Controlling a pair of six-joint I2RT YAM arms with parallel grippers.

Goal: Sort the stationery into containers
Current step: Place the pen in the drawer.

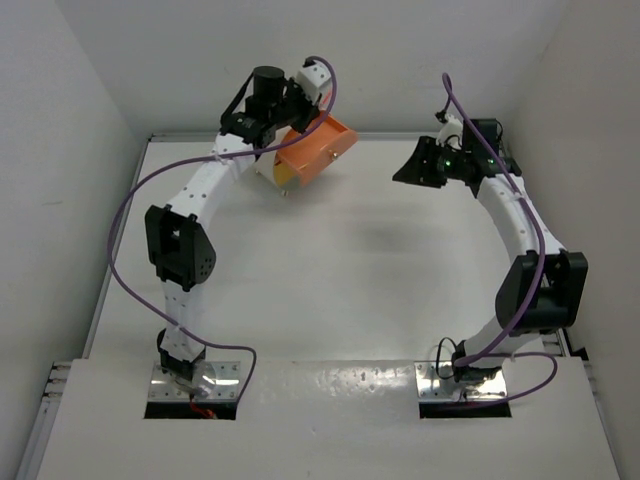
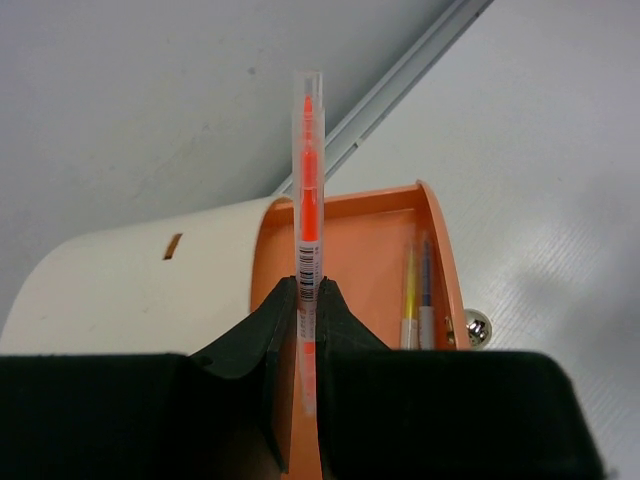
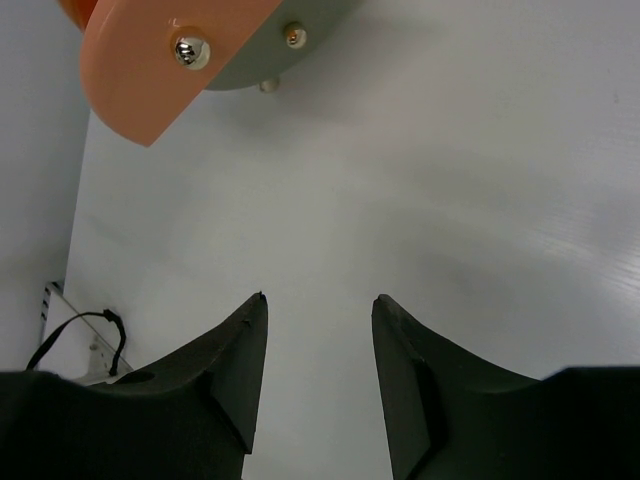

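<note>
The thin clear pen should go where other pens already lie. My left gripper will next move back and down toward the bottom of the drawer beside the yellow pen and let go of the thin clear pen.
My left gripper is shut on a thin clear pen with an orange core. It holds the pen above the open orange drawer of the cream-white round cabinet. A yellow pen and a blue-grey pen lie inside the drawer by its front wall. From above, the left gripper hangs over the drawer at the back of the table. My right gripper is open and empty above bare table; it also shows in the top view.
In the right wrist view the orange drawer's front with a metal knob and the cabinet's lower grey-green drawer front with a small knob show at the top left. White walls close in the table on three sides. A purple cable loops beside the left arm.
</note>
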